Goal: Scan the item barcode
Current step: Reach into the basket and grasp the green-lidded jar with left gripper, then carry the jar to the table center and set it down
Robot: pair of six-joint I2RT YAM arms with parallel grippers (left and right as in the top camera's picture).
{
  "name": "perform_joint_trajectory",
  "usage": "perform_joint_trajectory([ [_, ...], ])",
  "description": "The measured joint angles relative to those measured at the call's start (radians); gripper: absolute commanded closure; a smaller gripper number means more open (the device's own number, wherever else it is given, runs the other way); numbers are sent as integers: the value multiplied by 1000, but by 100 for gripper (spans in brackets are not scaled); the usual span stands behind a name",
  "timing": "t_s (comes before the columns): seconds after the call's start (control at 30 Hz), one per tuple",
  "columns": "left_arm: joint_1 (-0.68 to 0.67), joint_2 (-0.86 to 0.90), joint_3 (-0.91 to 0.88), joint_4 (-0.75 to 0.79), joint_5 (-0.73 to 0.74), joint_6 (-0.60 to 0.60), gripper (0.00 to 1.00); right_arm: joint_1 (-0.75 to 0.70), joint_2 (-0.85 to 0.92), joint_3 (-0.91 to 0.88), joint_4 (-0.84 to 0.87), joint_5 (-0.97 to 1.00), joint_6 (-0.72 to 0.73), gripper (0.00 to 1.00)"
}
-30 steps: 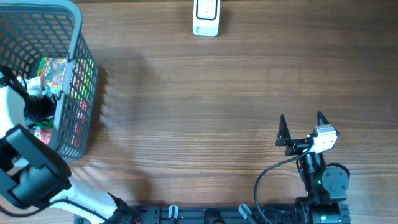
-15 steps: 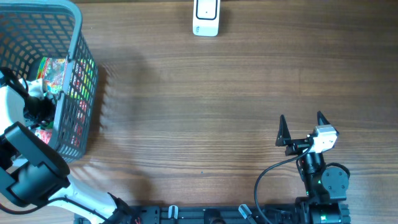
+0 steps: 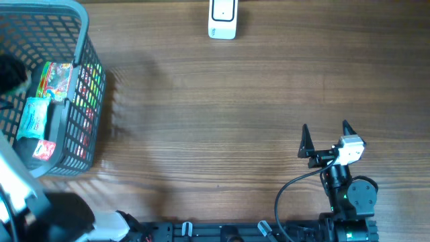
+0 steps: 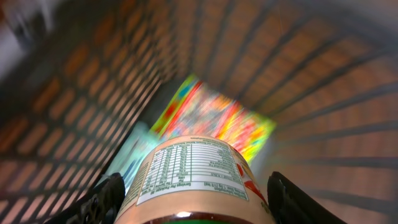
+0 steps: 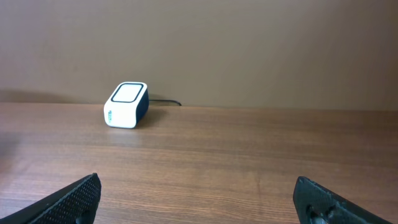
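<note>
I need to raise my left gripper over the basket's rim, cross, and lower the bottle (image 4: 193,171) onto bare wood short of the scanner next. Basket sides surround it, and the table's middle is clear.
In the left wrist view a peach-coloured bottle (image 4: 193,171) with a white nutrition label fills the space between my fingers. My left gripper (image 4: 193,202) is shut on the bottle, one black finger on each side, inside the grey mesh basket (image 4: 323,106), which looks blurred. Overhead, the left gripper is only a dark blur (image 3: 10,72) at the basket's left edge. The white barcode scanner (image 3: 222,19) stands at the table's far edge and also appears in the right wrist view (image 5: 126,104). My right gripper (image 3: 326,138) is open and empty, low over the table near the front right.
The grey basket (image 3: 86,40) at the far left holds a colourful packet (image 3: 57,77), a light blue packet (image 3: 33,115) and a small red item (image 3: 44,149). The left arm's white and black links (image 3: 40,208) sit at the front left corner. A black cable (image 3: 295,185) runs from the right arm.
The left gripper has closed from wide open onto the bottle. The left arm has shifted off the basket's left side, uncovering the light blue packet. The right arm has not moved.
</note>
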Motion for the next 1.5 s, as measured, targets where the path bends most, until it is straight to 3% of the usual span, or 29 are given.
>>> perform_joint_trajectory([
  [0.2,-58,-250,14,68,295,-66,45,0,0,0,0,0,0,0],
  [0.4,-420,-336,29,-2,396,-90,50,0,0,0,0,0,0,0],
  [0.6,-855,-118,21,-146,296,-119,50,0,0,0,0,0,0,0],
  [0.87,-1136,274,14,-63,137,-310,47,0,0,0,0,0,0,0],
  [1.03,-1223,460,13,18,40,-459,42,0,0,0,0,0,0,1],
  [1.17,-1291,539,13,47,-128,-536,42,0,0,0,0,0,0,0],
  [1.5,-1342,586,13,64,-218,-601,39,0,0,0,0,0,0,0],
])
